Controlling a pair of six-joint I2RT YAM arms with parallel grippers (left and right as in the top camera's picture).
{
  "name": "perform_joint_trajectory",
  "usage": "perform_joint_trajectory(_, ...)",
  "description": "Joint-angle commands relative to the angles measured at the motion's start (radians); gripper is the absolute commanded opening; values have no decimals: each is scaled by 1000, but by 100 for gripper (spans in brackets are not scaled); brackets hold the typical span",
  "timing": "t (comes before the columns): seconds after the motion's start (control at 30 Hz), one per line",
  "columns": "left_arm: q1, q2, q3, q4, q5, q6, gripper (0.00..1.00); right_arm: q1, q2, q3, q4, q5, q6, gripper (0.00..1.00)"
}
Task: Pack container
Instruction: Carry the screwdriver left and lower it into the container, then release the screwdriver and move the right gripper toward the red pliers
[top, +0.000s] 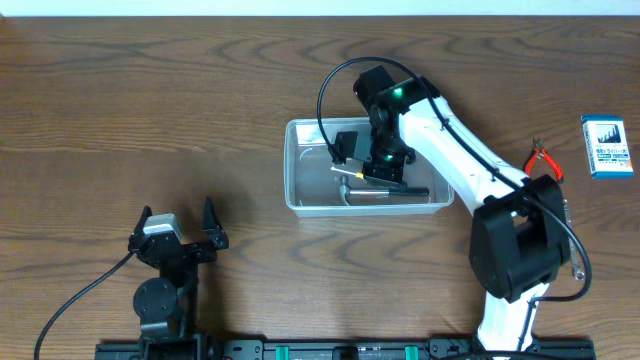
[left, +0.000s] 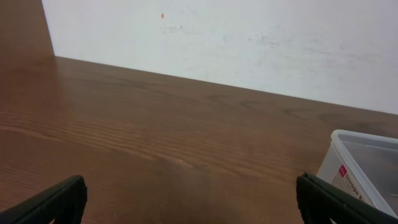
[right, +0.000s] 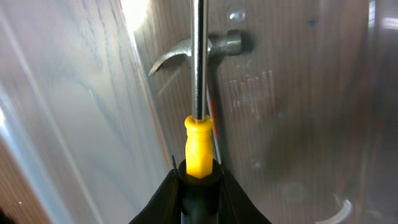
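The right gripper lowers the screwdriver farther down toward the hammer along the container's near side (top: 374, 191) (right: 217, 45) next. It then releases the screwdriver, which still hangs above the container's bottom.
The clear plastic container (top: 297, 170) stands at the table's middle; its corner also shows in the left wrist view (left: 357, 165). My right gripper (top: 381, 163) is down inside it, shut on a screwdriver (right: 199, 140) with a yellow-and-black handle, whose shaft points at the head of a hammer (right: 208, 46). The hammer (top: 395, 190) lies on the container floor along its near wall. In the right wrist view my fingers (right: 200, 177) clamp the handle, with the container wall (right: 74, 118) to the left. My left gripper (top: 180, 228) is open and empty near the front left, wide apart over bare wood (left: 189, 199).
Red-handled pliers (top: 546, 160) and a small blue-and-white box (top: 606, 146) lie at the right of the table. A thin metal tool (top: 573, 240) lies by the right arm's base. A white wall (left: 249, 37) rises behind the table's far edge.
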Motion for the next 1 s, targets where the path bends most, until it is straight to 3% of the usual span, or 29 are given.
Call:
perform_joint_trajectory(0.0, 6, -6, -12, -45, -16, 5, 98, -2, 37, -2, -3, -16, -15, 2)
perform_joint_trajectory(0.43, 6, -6, -12, -45, -16, 5, 98, -19, 97, -3, 11, -16, -15, 8)
perform_joint_trajectory(0.63, 6, -6, -12, -45, -16, 5, 98, -27, 98, -3, 15, -15, -15, 29)
perform_joint_trajectory(0.97, 6, -6, -12, -45, -16, 5, 98, -26, 97, 17, 32, 19, 62, 43)
